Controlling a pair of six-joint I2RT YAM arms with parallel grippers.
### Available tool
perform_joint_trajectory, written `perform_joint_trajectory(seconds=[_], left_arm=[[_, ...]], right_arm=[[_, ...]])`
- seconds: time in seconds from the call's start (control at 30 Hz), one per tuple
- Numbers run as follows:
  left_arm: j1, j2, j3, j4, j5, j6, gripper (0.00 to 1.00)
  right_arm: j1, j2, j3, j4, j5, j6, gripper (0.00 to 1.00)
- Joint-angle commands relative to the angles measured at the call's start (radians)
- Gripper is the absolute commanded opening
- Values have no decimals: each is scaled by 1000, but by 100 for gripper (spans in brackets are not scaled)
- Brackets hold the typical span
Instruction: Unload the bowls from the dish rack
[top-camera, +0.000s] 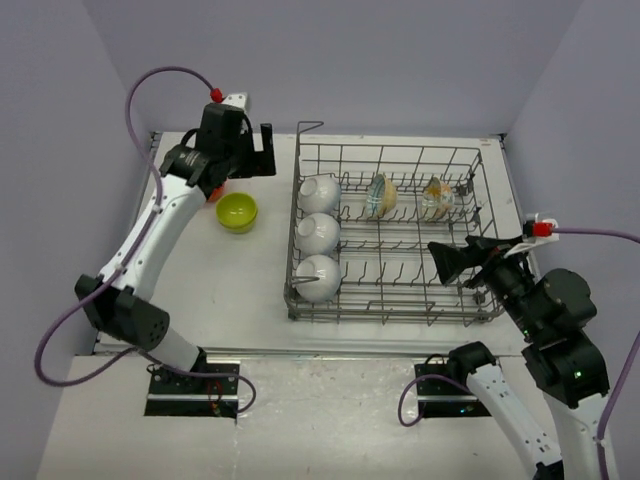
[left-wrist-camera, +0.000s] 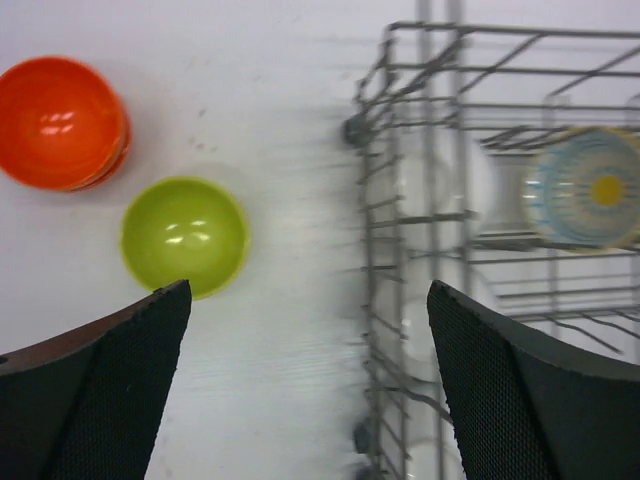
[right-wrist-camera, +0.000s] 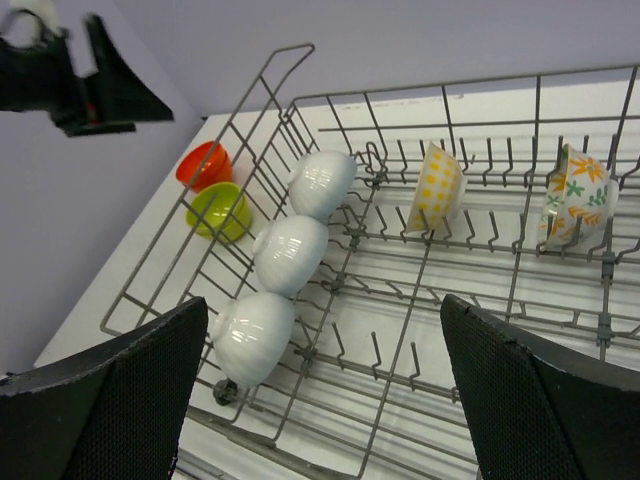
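I need to move my left gripper over the side of the dish rack and down to the rim of the yellow-dotted patterned bowl (top-camera: 379, 181) (left-wrist-camera: 631, 183). The bowl stands on edge and can be reached from above.
The grey wire dish rack (top-camera: 390, 313) stands right of the table's middle. Three white bowls (top-camera: 319, 191) (top-camera: 318, 232) (top-camera: 316, 277) stand on edge along its left side. Two patterned bowls (top-camera: 380, 196) (top-camera: 437, 198) stand in its back row. A lime-green bowl (top-camera: 237, 211) and an orange-red bowl (left-wrist-camera: 60, 122) sit on the table left of the rack. My left gripper (left-wrist-camera: 308, 300) is open and empty, above the table between the green bowl (left-wrist-camera: 185, 235) and the rack's left wall (left-wrist-camera: 375, 200). My right gripper (right-wrist-camera: 325, 310) is open and empty, above the rack's front right part, facing the white bowls (right-wrist-camera: 290, 252).
The rack has a taller corner post (top-camera: 310, 126) at its back left. Pale walls close the table on the left, back and right. In the right wrist view the left gripper (right-wrist-camera: 90, 75) hangs beyond the rack, above the orange bowl (right-wrist-camera: 203, 164).
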Motion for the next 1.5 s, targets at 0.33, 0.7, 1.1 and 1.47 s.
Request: perform_joint_trajectory(seconds=[0.33, 0.7, 1.1, 1.47], left_arm=[[-356, -11, -20, 487, 273, -274, 100], [-448, 486, 394, 410, 94, -262, 88], [-419, 660, 451, 427, 117, -282, 58], [-382, 692, 365, 560, 316, -337, 40]], right_arm=[[1, 32, -41, 84, 75, 51, 99], [1, -77, -29, 9, 137, 40, 99], [1, -95, -21, -2, 83, 23, 99], [1, -100, -29, 2, 57, 18, 99]])
